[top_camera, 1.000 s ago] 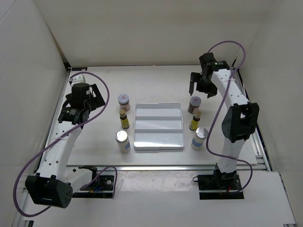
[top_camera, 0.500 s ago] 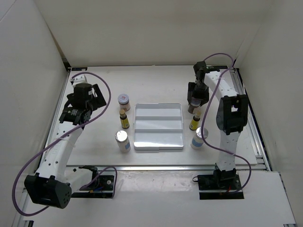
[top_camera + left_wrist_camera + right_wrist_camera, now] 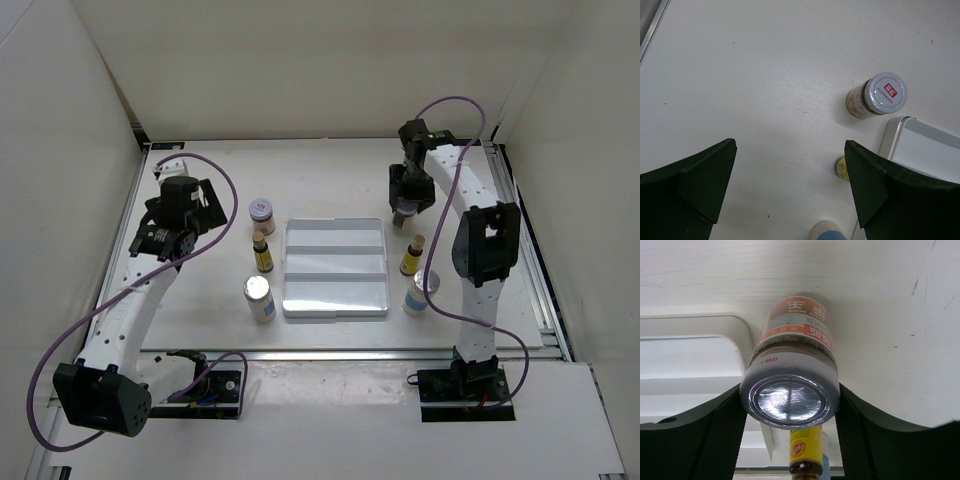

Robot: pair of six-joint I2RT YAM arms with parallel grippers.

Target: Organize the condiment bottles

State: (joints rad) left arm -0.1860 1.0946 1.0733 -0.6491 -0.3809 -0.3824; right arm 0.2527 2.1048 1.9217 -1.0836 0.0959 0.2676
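My right gripper will carry the jar across the tray's rim and down into the nearest end of the tray's far section next, because that section is empty.
My right gripper (image 3: pixel 406 200) (image 3: pixel 790 392) is shut on a squat brownish jar (image 3: pixel 404 214) (image 3: pixel 796 325), its fingers pressed against both sides of the pale lid, just off the white tray's (image 3: pixel 335 268) back right corner. I cannot tell whether the jar is off the table. A slim yellow bottle (image 3: pixel 411 255) (image 3: pixel 806 450) and a white-blue bottle (image 3: pixel 418 293) stand right of the tray. Left of it stand the other jar (image 3: pixel 262 212) (image 3: pixel 878 95), a yellow bottle (image 3: pixel 263 252) (image 3: pixel 841 167) and a white-blue bottle (image 3: pixel 259 298) (image 3: pixel 827 232). My left gripper (image 3: pixel 186 216) (image 3: pixel 790 145) is open and empty, left of them.
The tray shows ridged dividers inside and holds nothing; its corner appears in the left wrist view (image 3: pixel 920 145) and the right wrist view (image 3: pixel 695 365). White walls close in the table at the back and on both sides.
My right gripper has swung down over the right-hand jar and closed on its lid; the jar has shifted slightly toward the back left. The left arm has barely moved.
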